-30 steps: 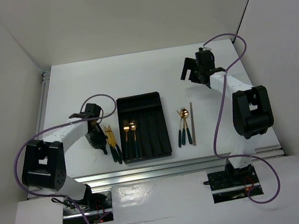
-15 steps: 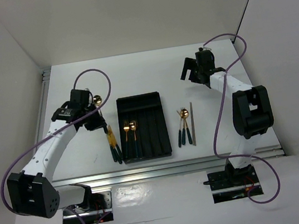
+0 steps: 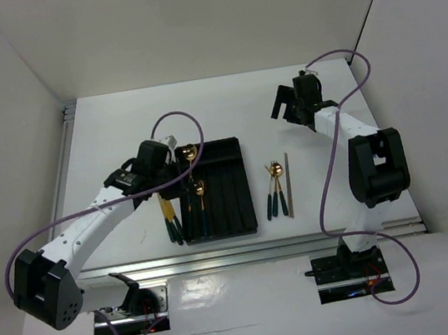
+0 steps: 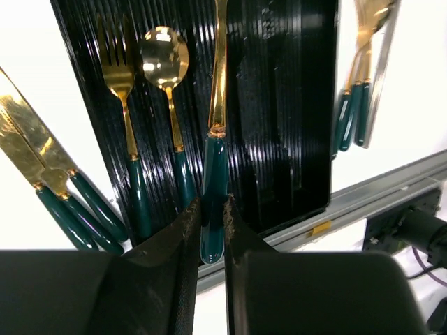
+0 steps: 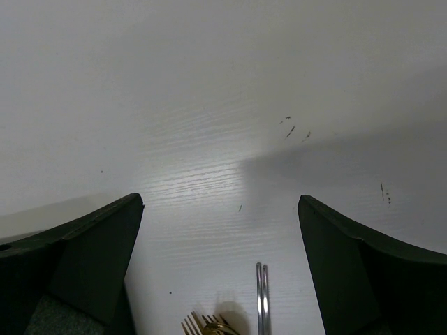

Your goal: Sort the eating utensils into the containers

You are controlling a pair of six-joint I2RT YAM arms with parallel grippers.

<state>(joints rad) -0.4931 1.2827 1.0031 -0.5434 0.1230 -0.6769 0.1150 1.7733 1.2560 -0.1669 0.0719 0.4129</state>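
Observation:
I will next lower my left gripper onto the tray's section (image 3: 203,204) (image 4: 177,124) beside the fork and let go of the spoon's teal handle there, because a gold spoon is already in that section.
My left gripper (image 3: 175,168) is shut on the teal handle of a gold-headed spoon (image 3: 189,151) and holds it above the left part of the black tray (image 3: 235,184). In the left wrist view the fingers (image 4: 183,230) pinch the handle (image 4: 214,174) near its end, over the tray (image 4: 293,105). A fork (image 4: 120,77) and a spoon (image 4: 165,59) lie in the tray's left compartments. Gold knives (image 3: 169,218) lie left of the tray. More utensils (image 3: 274,187) and a grey stick (image 3: 288,185) lie right of it. My right gripper (image 3: 289,105) is open and empty at the far right.
The right wrist view shows bare white table between the open fingers (image 5: 84,258), with fork tines (image 5: 202,324) and the end of the grey stick (image 5: 260,300) at the bottom edge. The table's metal front rail (image 3: 253,251) runs just below the tray.
My left gripper rose from the pile left of the tray with the spoon in it, then swung right over the tray's left part. The right arm has not moved.

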